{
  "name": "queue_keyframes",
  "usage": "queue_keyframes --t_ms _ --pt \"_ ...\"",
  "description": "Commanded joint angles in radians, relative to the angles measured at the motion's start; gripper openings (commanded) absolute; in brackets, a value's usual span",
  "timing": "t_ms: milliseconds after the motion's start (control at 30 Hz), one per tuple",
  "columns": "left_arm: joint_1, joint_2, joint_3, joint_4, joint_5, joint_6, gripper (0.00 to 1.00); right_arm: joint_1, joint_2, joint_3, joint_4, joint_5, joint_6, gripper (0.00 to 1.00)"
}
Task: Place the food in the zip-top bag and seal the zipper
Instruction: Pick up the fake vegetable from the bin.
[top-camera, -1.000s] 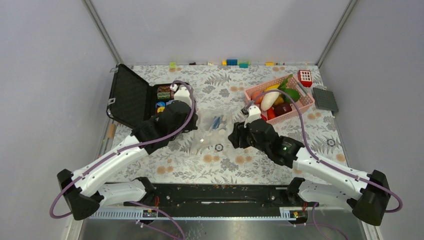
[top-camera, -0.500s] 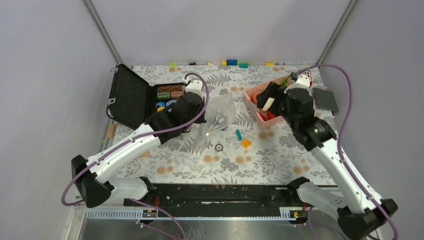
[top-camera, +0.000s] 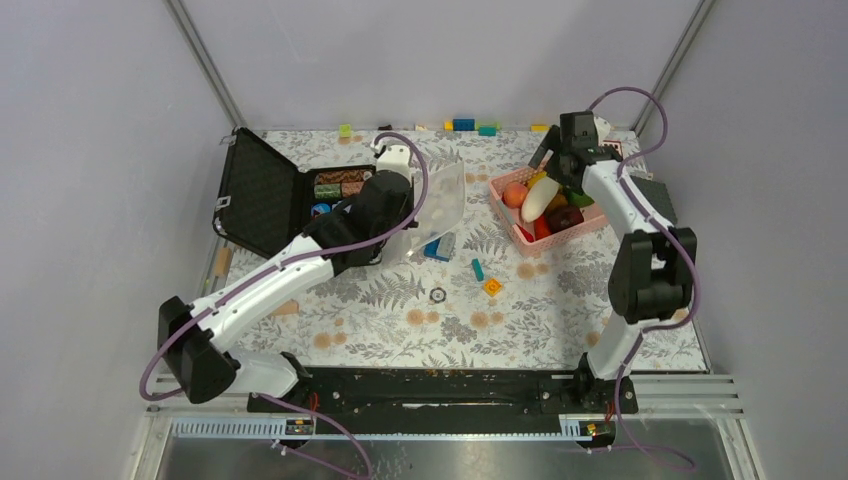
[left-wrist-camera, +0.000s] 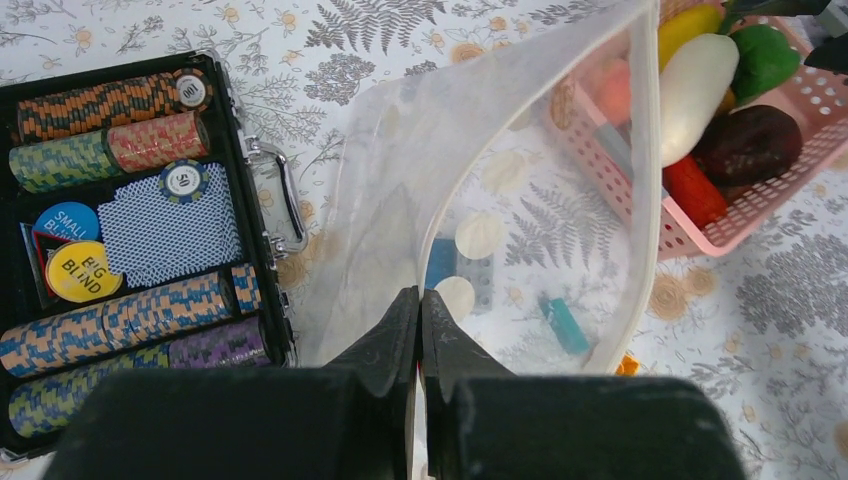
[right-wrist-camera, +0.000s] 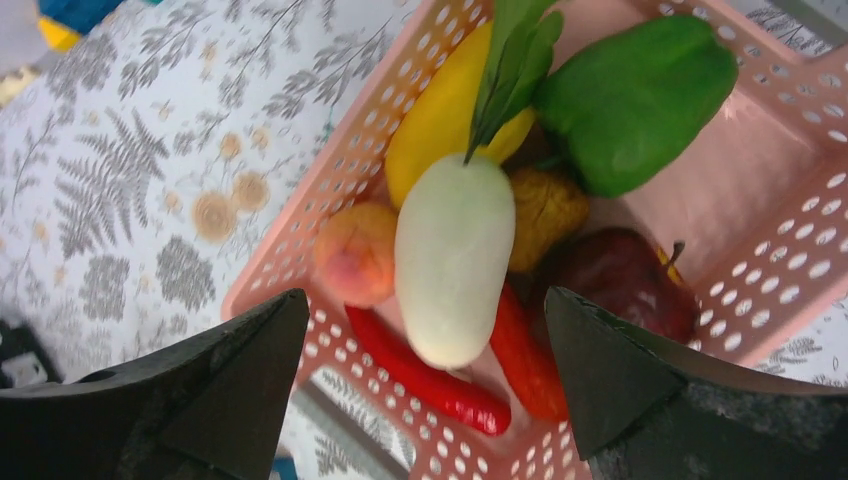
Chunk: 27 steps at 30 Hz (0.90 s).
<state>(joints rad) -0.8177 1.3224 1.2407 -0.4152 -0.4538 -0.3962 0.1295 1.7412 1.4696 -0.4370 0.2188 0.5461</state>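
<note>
The white radish lies on top of the other food, so my right gripper should next lower its open fingers to it and close them around the radish's leafy end (top-camera: 546, 186) (right-wrist-camera: 458, 203).
My left gripper (top-camera: 410, 216) is shut on the lower edge of the clear zip-top bag (top-camera: 445, 195) and holds it up off the table. In the left wrist view the jaws (left-wrist-camera: 420, 296) pinch the bag (left-wrist-camera: 480, 150), and the whitish zipper (left-wrist-camera: 648, 180) runs down its right edge. The food lies in the pink basket (top-camera: 603, 213). My right gripper (right-wrist-camera: 425, 297) is open and empty just above it, straddling the white radish (right-wrist-camera: 455, 260). Around the radish lie a green pepper (right-wrist-camera: 640, 95), yellow banana (right-wrist-camera: 440, 110), peach (right-wrist-camera: 355, 255), red chilli (right-wrist-camera: 420, 375) and dark red piece (right-wrist-camera: 620, 280).
An open black case (top-camera: 262, 195) of poker chips lies left of the bag. A blue brick (top-camera: 438, 247), teal brick (top-camera: 477, 268), orange brick (top-camera: 492, 287) and small ring (top-camera: 438, 294) lie loose mid-table. Several bricks (top-camera: 463, 125) line the back edge. A grey baseplate (top-camera: 650, 198) sits right of the basket.
My left gripper has raised the bag off the table and the blue brick that lay under it is uncovered. My right arm has swung from mid-table up and back over the basket.
</note>
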Motion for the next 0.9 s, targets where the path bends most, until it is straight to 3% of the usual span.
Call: queue_keyframes --t_ms 0,733,867 --pt "0.032 0.037 0.067 0.081 0.025 0.016 0.0 -0.054 0.097 0.12 0.004 -0.039 0.042 0.95" --pt "0.081 0.075 0.071 0.093 0.114 -0.03 0.0 -0.059 0.248 0.005 0.235 -0.049 0.065 0.77" --pt "0.08 0.079 0.079 0.084 0.121 -0.034 0.0 -0.059 0.222 -0.026 0.262 -0.065 0.048 0.6"
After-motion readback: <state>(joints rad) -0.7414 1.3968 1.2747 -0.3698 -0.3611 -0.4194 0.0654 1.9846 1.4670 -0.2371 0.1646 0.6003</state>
